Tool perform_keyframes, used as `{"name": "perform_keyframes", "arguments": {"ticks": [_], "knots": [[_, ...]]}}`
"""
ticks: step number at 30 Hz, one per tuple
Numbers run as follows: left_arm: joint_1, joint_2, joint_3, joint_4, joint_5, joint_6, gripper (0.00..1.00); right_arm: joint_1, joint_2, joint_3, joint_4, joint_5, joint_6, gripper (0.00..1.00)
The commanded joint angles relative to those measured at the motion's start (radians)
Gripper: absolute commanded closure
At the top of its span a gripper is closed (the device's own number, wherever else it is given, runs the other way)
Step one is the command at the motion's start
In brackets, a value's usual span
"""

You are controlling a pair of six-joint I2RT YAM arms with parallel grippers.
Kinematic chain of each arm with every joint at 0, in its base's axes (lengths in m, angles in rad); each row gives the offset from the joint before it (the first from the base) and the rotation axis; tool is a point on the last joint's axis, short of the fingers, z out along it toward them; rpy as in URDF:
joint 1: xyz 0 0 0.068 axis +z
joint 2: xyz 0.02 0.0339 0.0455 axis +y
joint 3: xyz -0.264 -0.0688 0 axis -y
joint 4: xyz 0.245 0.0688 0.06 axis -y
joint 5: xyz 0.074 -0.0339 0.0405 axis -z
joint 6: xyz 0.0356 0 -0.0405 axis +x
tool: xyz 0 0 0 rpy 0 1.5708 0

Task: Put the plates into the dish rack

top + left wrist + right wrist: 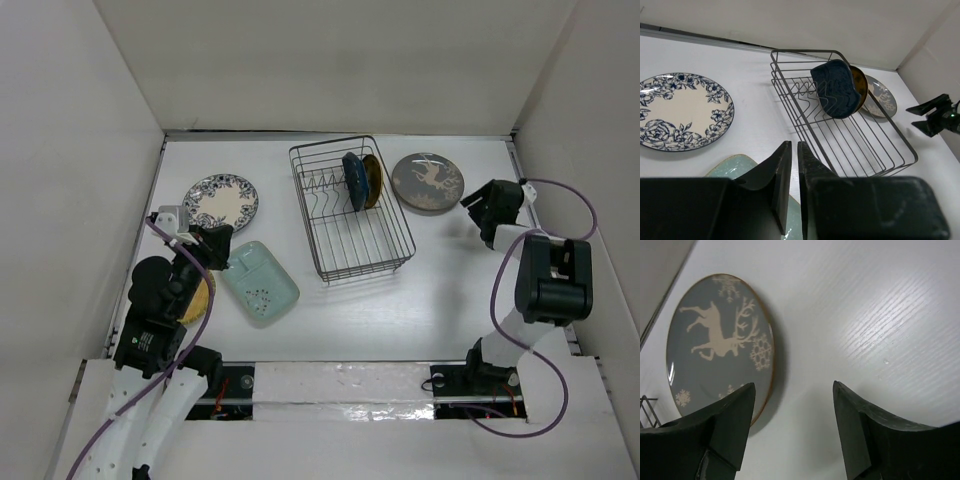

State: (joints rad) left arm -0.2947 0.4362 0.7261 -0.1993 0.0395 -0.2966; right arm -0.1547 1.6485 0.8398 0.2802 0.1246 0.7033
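My right gripper will next go down, then move its open fingers toward the rack onto the grey plate's rim facing away from the rack.
The black wire dish rack (352, 232) stands mid-table and holds a dark blue plate (354, 180) and a yellow-gold plate (373, 178) upright at its far end. The blue-and-white floral plate (221, 202) lies flat at the left. The mint-green plate (259, 282) lies in front of it. The dark grey plate (427, 183) with a pale deer lies right of the rack. My left gripper (794, 145) is shut and empty above the mint plate's (730, 167) far edge. My right gripper (794, 385) is open and empty, just right of the grey plate (715, 340).
Another yellow-gold plate (202, 300) lies mostly hidden under my left arm. White walls enclose the table on the left, back and right. The right gripper (932, 117) shows beyond the rack (875, 145) in the left wrist view.
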Motion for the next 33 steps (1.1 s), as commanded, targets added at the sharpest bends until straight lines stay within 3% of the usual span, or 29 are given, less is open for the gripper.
{"name": "perform_keyframes", "arguments": {"ticks": [1,4,8,12,14,15,18,22,26,29,33], "knots": [[0.003,0.012,-0.004,0.043,-0.012,0.005,0.91,-0.020,0.118,0.007,0.200,-0.229,0.151,0.31],[0.003,0.015,-0.002,0.046,-0.010,0.005,0.79,-0.020,0.186,0.045,0.224,-0.258,0.177,0.30],[0.003,0.010,-0.001,0.049,-0.013,0.005,0.75,-0.009,0.278,0.097,0.240,-0.309,0.228,0.36],[0.012,0.004,-0.002,0.049,-0.016,0.005,0.74,-0.009,0.351,0.152,0.266,-0.353,0.285,0.62],[0.012,0.003,-0.002,0.051,-0.023,0.004,0.73,-0.019,0.373,0.162,0.290,-0.359,0.317,0.71],[0.012,0.003,-0.004,0.051,-0.023,0.004,0.73,-0.029,0.375,0.160,0.301,-0.359,0.327,0.82],[0.012,0.003,-0.002,0.051,-0.027,0.001,0.73,-0.039,0.326,0.105,0.355,-0.312,0.351,1.00],[0.012,-0.001,-0.001,0.060,-0.020,-0.003,0.72,-0.039,0.071,0.012,0.358,-0.127,0.303,1.00],[0.012,-0.014,-0.004,0.057,-0.010,-0.006,0.72,0.062,-0.213,-0.004,0.248,0.110,0.144,1.00],[0.012,-0.034,-0.007,0.055,-0.004,-0.006,0.71,0.217,-0.378,0.047,0.199,0.294,-0.045,1.00],[0.012,-0.048,-0.008,0.052,0.002,-0.006,0.70,0.432,-0.447,0.168,0.156,0.454,-0.290,1.00]]}}
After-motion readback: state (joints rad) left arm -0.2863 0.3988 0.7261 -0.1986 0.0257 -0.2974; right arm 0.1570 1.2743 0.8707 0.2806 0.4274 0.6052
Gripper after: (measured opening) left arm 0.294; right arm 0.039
